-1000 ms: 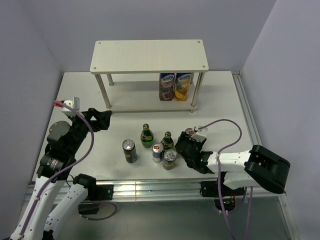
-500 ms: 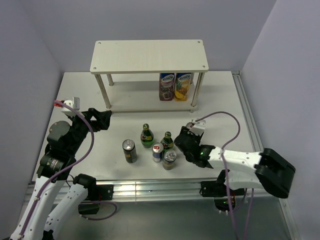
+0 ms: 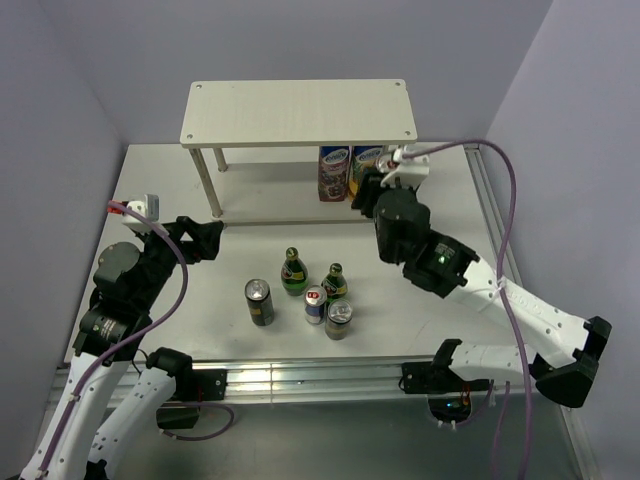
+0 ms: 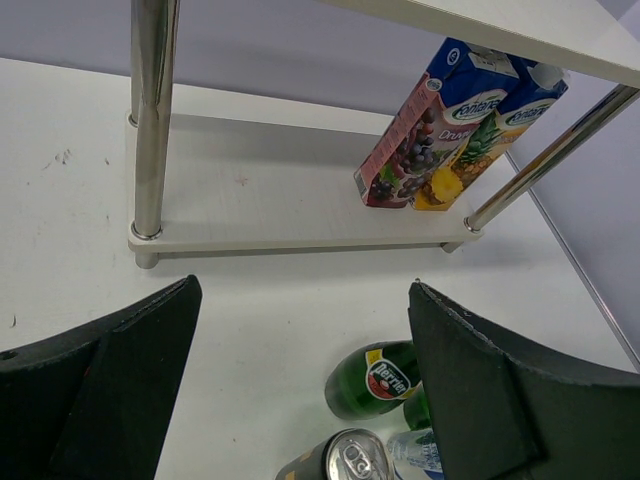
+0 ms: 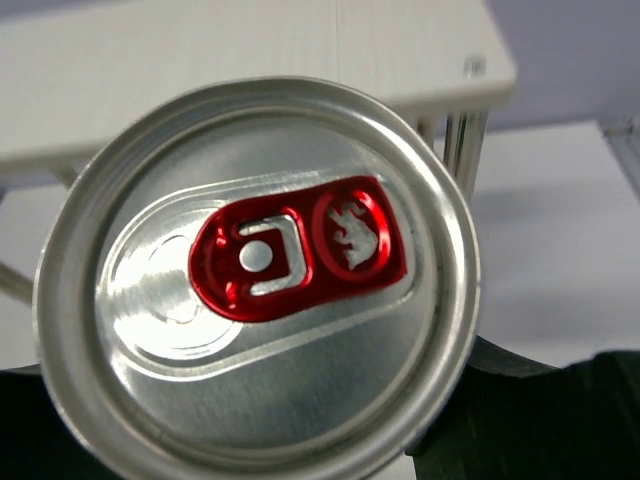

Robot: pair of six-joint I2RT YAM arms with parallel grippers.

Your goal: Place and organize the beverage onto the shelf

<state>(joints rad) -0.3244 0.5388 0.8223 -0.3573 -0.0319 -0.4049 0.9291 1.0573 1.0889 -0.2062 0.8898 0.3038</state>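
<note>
The top board is bare. Next I need to raise my right gripper, carry the can outward over the end of the shelf above the juice cartons [image 3: 381, 115] [image 5: 424, 48] and lower it there.
My right gripper [image 3: 378, 190] is raised in front of the right end of the shelf [image 3: 300, 112], shut on a can. That can's silver top with a red tab [image 5: 260, 280] fills the right wrist view, and the shelf's top board [image 5: 200, 70] lies behind it. The can's sides are hidden. Two green bottles [image 3: 293, 272] [image 3: 334, 282], a black can [image 3: 259, 302], a blue-and-silver can [image 3: 316, 305] and another can [image 3: 340, 320] stand on the table's near middle. My left gripper [image 3: 205, 240] hangs open left of them, nothing between its fingers [image 4: 100, 390].
Two juice cartons [image 3: 333, 173] [image 3: 366, 172] stand at the right end of the shelf's lower board [image 4: 260, 190], just behind my right gripper. The shelf's metal posts [image 4: 150, 110] [image 4: 545, 165] rise at its corners. The right table edge has a rail [image 3: 495, 225].
My right gripper has shut on the red-tab can at the table's near right and carried it up and back to the shelf's right end. The left arm has stayed still.
</note>
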